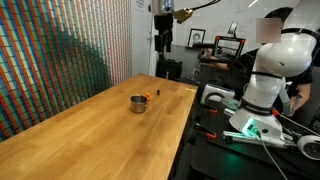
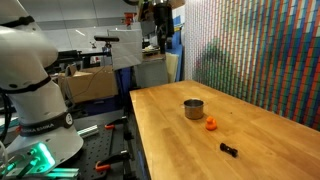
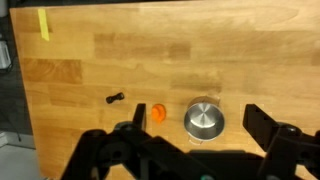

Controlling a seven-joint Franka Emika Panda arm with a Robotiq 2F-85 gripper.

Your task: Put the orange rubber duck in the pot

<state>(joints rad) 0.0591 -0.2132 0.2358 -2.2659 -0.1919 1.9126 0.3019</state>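
Note:
The open gripper moves down and outward next, before it grabs the orange rubber duck (image 1: 149, 97) (image 3: 158, 113) beside the pot, since the duck lies far below and farther out.
The orange rubber duck (image 2: 211, 125) lies on the wooden table right beside the pot (image 2: 193, 108), which is small, shiny metal and upright. Both also show in an exterior view, the duck (image 1: 147, 98) and the pot (image 1: 138, 103). In the wrist view the duck (image 3: 158, 113) sits just left of the pot (image 3: 204, 120), apart from it. My gripper (image 3: 198, 128) is open and empty, looking down from high above them. It hangs well above the table in both exterior views (image 1: 163, 42) (image 2: 157, 35).
A small dark object (image 2: 229, 150) lies on the table past the duck, also in the wrist view (image 3: 114, 98). A strip of yellow tape (image 3: 43, 24) is on the table. A patterned wall (image 2: 260, 50) runs along one table side. Benches with equipment stand on the opposite side.

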